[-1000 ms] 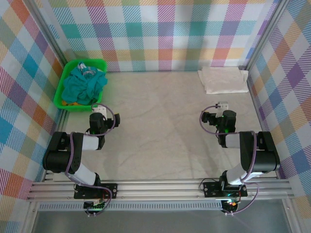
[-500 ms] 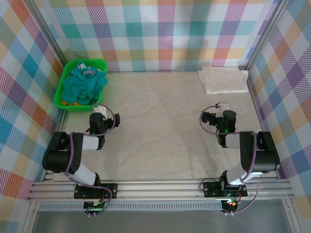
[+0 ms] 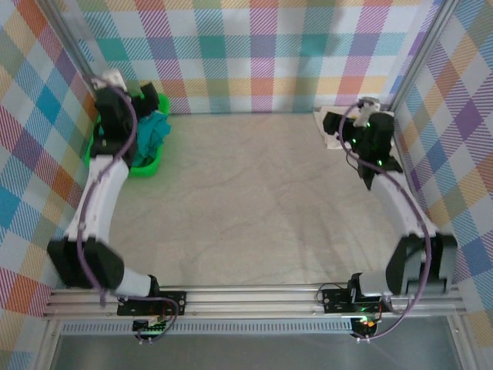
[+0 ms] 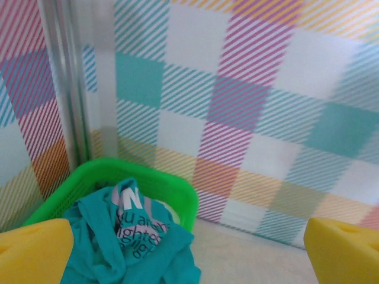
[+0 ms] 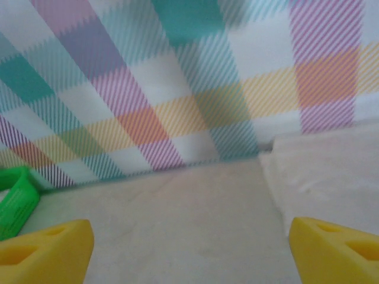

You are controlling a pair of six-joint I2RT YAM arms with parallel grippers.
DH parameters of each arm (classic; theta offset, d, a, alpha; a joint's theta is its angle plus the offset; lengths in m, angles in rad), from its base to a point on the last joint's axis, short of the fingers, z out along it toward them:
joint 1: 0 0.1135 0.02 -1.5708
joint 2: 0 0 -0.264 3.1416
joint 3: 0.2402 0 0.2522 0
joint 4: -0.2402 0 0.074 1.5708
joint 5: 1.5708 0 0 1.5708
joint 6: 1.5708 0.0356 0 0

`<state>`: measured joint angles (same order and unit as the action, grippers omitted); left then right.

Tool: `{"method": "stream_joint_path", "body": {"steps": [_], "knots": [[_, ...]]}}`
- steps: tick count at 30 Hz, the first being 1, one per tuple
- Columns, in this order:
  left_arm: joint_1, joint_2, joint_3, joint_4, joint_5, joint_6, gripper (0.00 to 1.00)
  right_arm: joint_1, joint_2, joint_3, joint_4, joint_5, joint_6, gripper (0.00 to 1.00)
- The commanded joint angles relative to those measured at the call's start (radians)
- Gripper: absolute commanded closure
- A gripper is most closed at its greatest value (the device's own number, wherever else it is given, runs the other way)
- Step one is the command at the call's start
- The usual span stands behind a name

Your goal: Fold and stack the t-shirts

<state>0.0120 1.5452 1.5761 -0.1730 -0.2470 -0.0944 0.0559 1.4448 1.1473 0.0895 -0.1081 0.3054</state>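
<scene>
My left gripper lowers its open fingers onto the raised cloth below next and closes, since the teal t-shirt's lettered part bunches up there in the basket (image 4: 177, 195).
A crumpled teal t-shirt (image 4: 118, 248) with printed lettering lies in the green basket (image 4: 177, 195) at the far left corner; the same teal t-shirt (image 3: 156, 129) shows beside my left arm from above. My left gripper (image 4: 189, 254) hangs over the basket's near right side, open wide, with nothing between its yellow fingertips (image 4: 35, 248). From above the left gripper (image 3: 150, 100) sits over the basket. A folded cream t-shirt (image 5: 331, 177) lies at the far right corner. My right gripper (image 5: 189, 251) is open and empty just left of it. The right gripper (image 3: 337, 123) covers most of the cream t-shirt (image 3: 330, 140).
Plaid cloth walls (image 3: 262, 54) close in the back and both sides, with metal posts (image 4: 62, 83) in the corners. The green basket (image 3: 143, 165) stands against the left wall. The beige table top (image 3: 254, 200) stretches between the two arms.
Both arms have unfolded from their tucked pose near the front. The left one reached to the basket in the far left corner, the right one to the cream t-shirt at the far right.
</scene>
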Motion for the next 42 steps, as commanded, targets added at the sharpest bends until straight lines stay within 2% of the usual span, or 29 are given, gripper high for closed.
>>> {"method": "stream_joint_path", "body": {"steps": [1, 4, 8, 9, 10, 11, 13, 14, 16, 17, 18, 24, 28, 35, 42], "knots": [[0.071, 0.258, 0.178, -0.436, 0.016, -0.066, 0.00, 0.031, 0.105, 0.053, -0.273, -0.091, 0.058, 0.14], [0.101, 0.442, 0.405, -0.545, 0.045, -0.057, 0.00, 0.056, 0.134, 0.093, -0.323, -0.085, 0.051, 0.14], [0.112, 0.594, 0.568, -0.580, 0.073, -0.033, 0.00, 0.073, 0.124, 0.080, -0.351, -0.086, 0.039, 0.11], [0.117, 0.628, 0.599, -0.581, 0.091, -0.031, 0.01, 0.074, 0.116, 0.066, -0.341, -0.091, 0.038, 0.11], [0.121, 0.664, 0.635, -0.595, 0.102, -0.032, 0.06, 0.074, 0.110, 0.055, -0.338, -0.093, 0.038, 0.11], [0.124, 0.695, 0.671, -0.611, 0.106, -0.030, 0.12, 0.076, 0.107, 0.051, -0.341, -0.092, 0.036, 0.11], [0.123, 0.750, 0.732, -0.643, 0.109, -0.027, 0.29, 0.076, 0.101, 0.043, -0.353, -0.082, 0.027, 0.10], [0.123, 0.762, 0.746, -0.648, 0.116, -0.028, 0.41, 0.076, 0.098, 0.043, -0.362, -0.074, 0.022, 0.10], [0.121, 0.773, 0.760, -0.648, 0.132, -0.035, 0.83, 0.075, 0.092, 0.037, -0.367, -0.063, 0.016, 0.10], [0.120, 0.768, 0.764, -0.652, 0.121, -0.043, 0.92, 0.076, 0.092, 0.037, -0.367, -0.064, 0.012, 0.09], [0.117, 0.754, 0.765, -0.653, 0.109, -0.045, 0.95, 0.076, 0.094, 0.043, -0.373, -0.067, 0.011, 0.10], [0.106, 0.613, 0.792, -0.674, 0.001, -0.041, 1.00, 0.079, 0.117, 0.092, -0.391, -0.112, 0.018, 0.10], [0.106, 0.526, 0.858, -0.712, -0.002, -0.014, 1.00, 0.087, 0.123, 0.112, -0.383, -0.123, 0.026, 0.09], [0.068, 0.373, 0.910, -0.700, 0.152, -0.004, 1.00, 0.104, 0.126, 0.128, -0.378, -0.125, 0.032, 0.09], [-0.052, 0.227, 0.917, -0.606, 0.369, -0.050, 1.00, 0.111, 0.116, 0.128, -0.380, -0.111, 0.042, 0.09]]}}
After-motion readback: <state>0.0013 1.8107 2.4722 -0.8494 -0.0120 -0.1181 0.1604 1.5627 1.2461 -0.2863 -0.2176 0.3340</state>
